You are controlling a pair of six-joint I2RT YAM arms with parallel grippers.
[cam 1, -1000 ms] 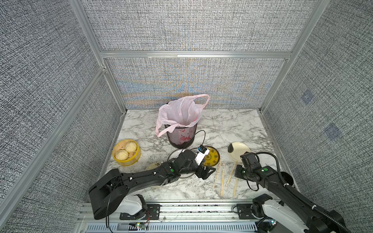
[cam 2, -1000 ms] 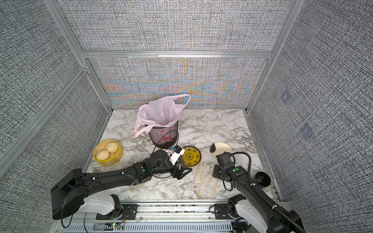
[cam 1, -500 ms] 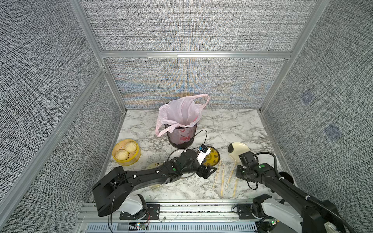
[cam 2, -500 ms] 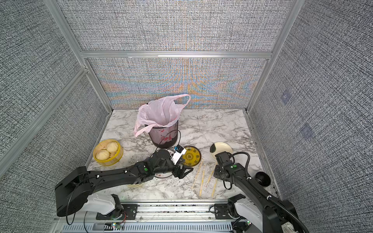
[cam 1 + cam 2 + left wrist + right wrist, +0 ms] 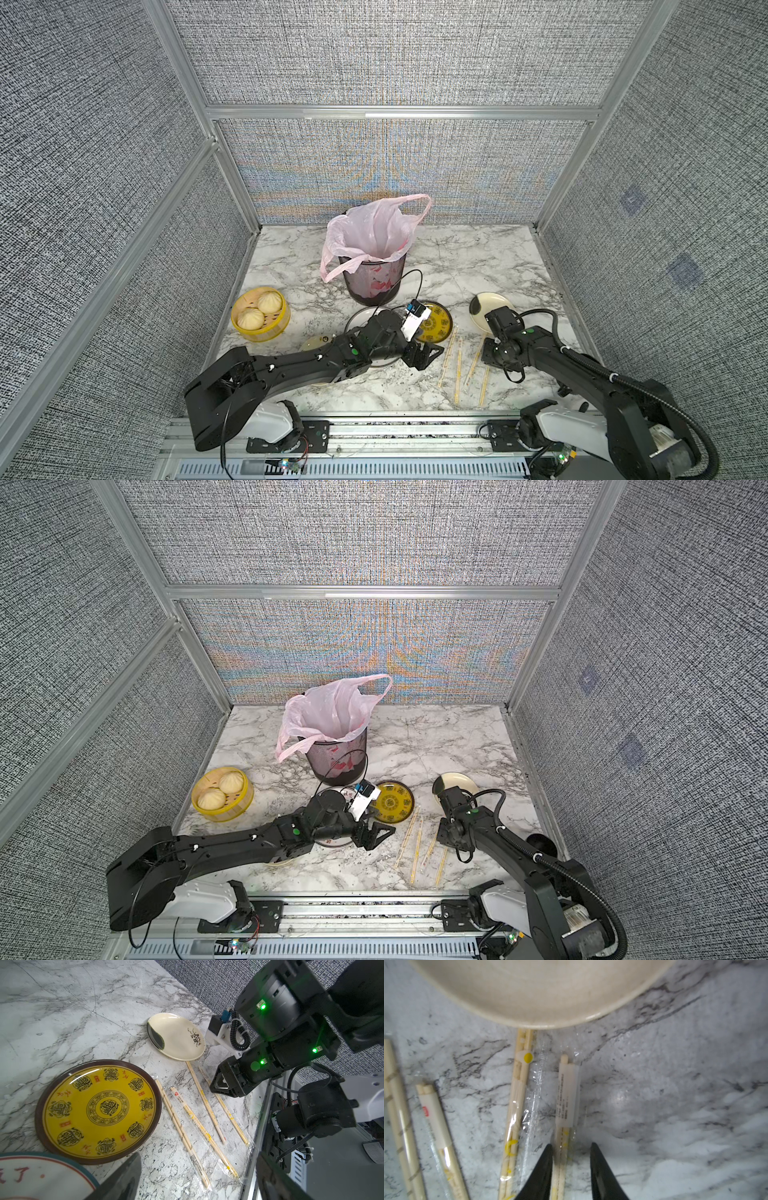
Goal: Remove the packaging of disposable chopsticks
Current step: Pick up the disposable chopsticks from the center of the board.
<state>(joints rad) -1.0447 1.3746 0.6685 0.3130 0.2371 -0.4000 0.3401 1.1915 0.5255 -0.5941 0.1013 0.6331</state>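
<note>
My right gripper already has the wrapped body of the chopsticks between its open fingers, so it needs to stay low and close on the body just short of the white label.
Several pairs of disposable chopsticks (image 5: 458, 370) (image 5: 415, 848) lie side by side on the marble near the front edge, each in its clear packaging (image 5: 247, 1142). My right gripper (image 5: 571, 1145) (image 5: 491, 353) points down over the rightmost pair (image 5: 562, 1147). Its jaws stand a little apart, open around that pair's wrapped shaft, and one finger (image 5: 544, 1163) touches it. A white printed label (image 5: 568, 1095) shows inside that sleeve. My left gripper (image 5: 198, 1154) (image 5: 422, 357) hovers open and wide, holding nothing, just left of the chopsticks, with the pair nearest the yellow plate (image 5: 178, 1126) below it.
A yellow patterned plate (image 5: 434, 328) (image 5: 99, 1109) and a cream plate (image 5: 488, 305) (image 5: 539, 991) lie just behind the chopsticks. A mesh bin lined with a pink bag (image 5: 374, 266) stands further back. A yellow steamer with buns (image 5: 259, 313) sits at the left. A teal-rimmed plate (image 5: 41, 1176) lies under my left arm.
My right gripper's jaws have parted from shut and now straddle the rightmost wrapped pair. My left arm has barely shifted, while my right has come down to the chopsticks. The left gripper stays open.
</note>
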